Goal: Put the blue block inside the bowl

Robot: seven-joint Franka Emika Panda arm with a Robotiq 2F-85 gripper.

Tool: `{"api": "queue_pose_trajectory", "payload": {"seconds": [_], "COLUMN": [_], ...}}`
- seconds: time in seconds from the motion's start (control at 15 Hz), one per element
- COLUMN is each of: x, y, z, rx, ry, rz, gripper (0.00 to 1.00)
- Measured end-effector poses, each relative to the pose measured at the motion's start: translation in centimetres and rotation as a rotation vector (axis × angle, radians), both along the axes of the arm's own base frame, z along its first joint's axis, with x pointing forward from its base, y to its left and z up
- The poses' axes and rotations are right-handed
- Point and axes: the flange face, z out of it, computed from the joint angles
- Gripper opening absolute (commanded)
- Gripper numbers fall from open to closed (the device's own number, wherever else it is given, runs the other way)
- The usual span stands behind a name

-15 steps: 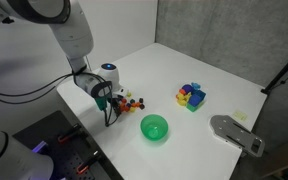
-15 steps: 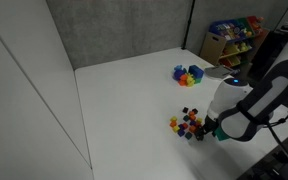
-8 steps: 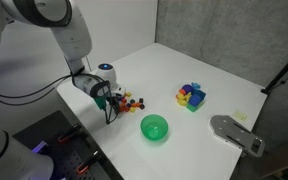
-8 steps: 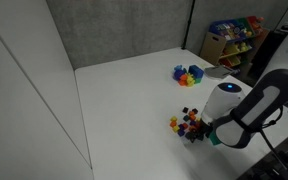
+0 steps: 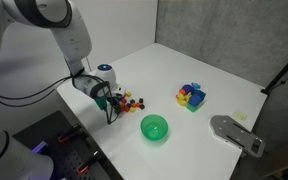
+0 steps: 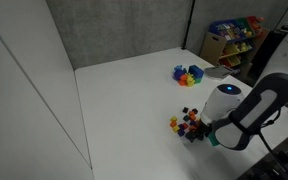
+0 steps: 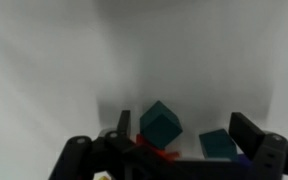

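Observation:
The gripper's open fingers need to stay low at the cluster and close around the dark green block.
The green bowl stands near the table's front edge, empty. A cluster of tiny blocks lies beside it and also shows in an exterior view. My gripper is down at this cluster in both exterior views. In the wrist view the gripper is open, with a dark green block close to one finger. A second dark green block lies near the other finger, and a red piece lies under them. Neither cube is gripped.
A larger blue, yellow and purple joined piece sits further back on the table. A grey flat object lies past the bowl. A shelf of toys stands beyond the table.
The arm has shifted slightly lower over the block cluster. The bowl and blocks have not moved.

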Motion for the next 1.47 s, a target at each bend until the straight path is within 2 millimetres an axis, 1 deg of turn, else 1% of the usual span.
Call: {"api": "queue_pose_trajectory", "payload": {"seconds": [0.13, 0.27, 0.4, 0.6, 0.67, 0.87, 1.07, 1.27, 1.47], "x": [0.1, 0.3, 0.4, 0.6, 0.7, 0.9, 1.7, 2.8, 4.0], "y": [-0.4, -1.0, -1.4, -1.6, -1.6, -1.6, -1.8, -2.5, -3.9], "z": [0.0, 0.0, 0.0, 0.1, 0.1, 0.4, 1.5, 3.7, 6.7], "rx": [-0.001, -0.002, -0.002, -0.001, 0.000, 0.002, 0.009, 0.018, 0.026], "ry": [-0.001, -0.001, -0.002, -0.006, -0.008, -0.020, -0.040, -0.043, -0.014], "rz": [-0.004, -0.009, -0.015, -0.019, -0.019, -0.018, -0.017, -0.024, -0.034], "gripper": [0.74, 0.58, 0.40, 0.18, 0.15, 0.15, 0.15, 0.15, 0.15]}}
